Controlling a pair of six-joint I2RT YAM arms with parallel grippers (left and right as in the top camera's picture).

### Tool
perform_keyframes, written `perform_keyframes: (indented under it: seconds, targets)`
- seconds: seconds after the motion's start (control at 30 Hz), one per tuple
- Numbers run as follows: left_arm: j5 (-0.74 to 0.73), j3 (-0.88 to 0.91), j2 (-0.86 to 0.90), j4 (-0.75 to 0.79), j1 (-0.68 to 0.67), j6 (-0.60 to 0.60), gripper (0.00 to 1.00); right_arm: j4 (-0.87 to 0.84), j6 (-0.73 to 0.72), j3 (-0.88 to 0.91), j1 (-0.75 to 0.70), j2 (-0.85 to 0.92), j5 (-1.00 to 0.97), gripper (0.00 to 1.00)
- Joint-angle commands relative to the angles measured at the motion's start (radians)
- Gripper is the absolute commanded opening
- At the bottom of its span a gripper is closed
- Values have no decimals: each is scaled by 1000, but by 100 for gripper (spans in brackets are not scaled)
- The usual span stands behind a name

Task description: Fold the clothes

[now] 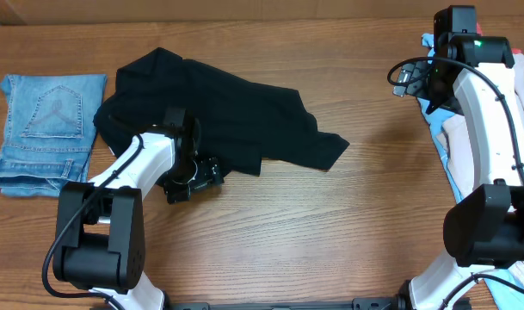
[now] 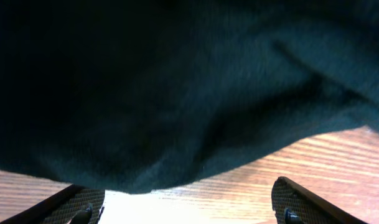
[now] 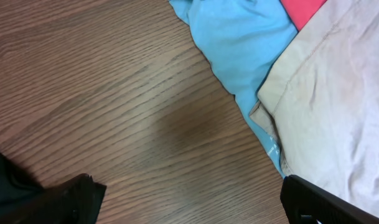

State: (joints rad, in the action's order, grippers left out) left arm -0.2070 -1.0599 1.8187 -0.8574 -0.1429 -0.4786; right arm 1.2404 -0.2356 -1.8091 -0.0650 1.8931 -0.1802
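Observation:
The shirt's corner point(image 1: 342, 143) juts onto bare wood below my right gripper, left of it in the overhead view. The gripper lowers that way and back next.
The clothes in play are a black T-shirt point(image 1: 227, 112) lying crumpled and spread across the table's left-centre. My left gripper point(image 1: 201, 170) sits low at the shirt's near edge. In the left wrist view the black T-shirt point(image 2: 177, 87) fills the top, its hem just ahead of the left gripper point(image 2: 189, 211). That gripper is open, with only bare wood between its fingers point(image 2: 77, 208). My right gripper point(image 1: 405, 77) hovers at the far right, beside a pile of clothes. In the right wrist view the right gripper point(image 3: 195, 205) is open over bare wood.
Folded blue jeans point(image 1: 46, 129) lie at the left edge. A pile of garments point(image 1: 442, 138) sits at the right edge: a light blue one point(image 3: 239, 37), a beige one point(image 3: 338, 106) and a pink one point(image 3: 304, 9). Bare wooden table point(image 1: 330, 224) stretches between the arms.

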Motion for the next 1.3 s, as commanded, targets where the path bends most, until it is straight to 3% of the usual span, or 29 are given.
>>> perform_keyframes:
  seconds: [0.0,0.13,0.2,0.3,0.33,0.37,0.4,0.57,0.7,0.93,1.07,1.27]
  targets:
    - [35,13,47,72,-2,-41,85,-5,-5,-16,-5,-45,2,100]
    - [47,13,47,115,-2,-82,77,-6,-5,-16,-5,-45,2,100]
    - [46,13,47,131,-2,-103,66,-6,-5,-16,-5,-45,2,100]
    - [47,13,47,131,-2,-109,33,-6,-5,-16,-5,-45,2,100]
    - [47,13,47,131,-2,-109,27,-7,-5,-16,-5,-45,2,100]
    - [46,13,47,129,-2,-109,9,-7,-5,-16,-5,-45,2,100]
    - [45,13,45,127,-2,-109,4,-7,-5,-16,-5,-45,2,100]
    - [57,-65,-70,-34,15,-37,4,2,8,-8,-5,-45,57,100]
    - [116,-190,-288,-220,74,42,4,56,88,58,10,-44,302,100]
    - [156,-222,-496,-239,193,66,4,23,91,181,118,-44,395,100]
    - [159,-222,-492,-246,195,83,4,-140,87,315,201,-44,368,100]
    - [158,-222,-491,-253,195,83,4,-373,87,521,213,-43,313,98]
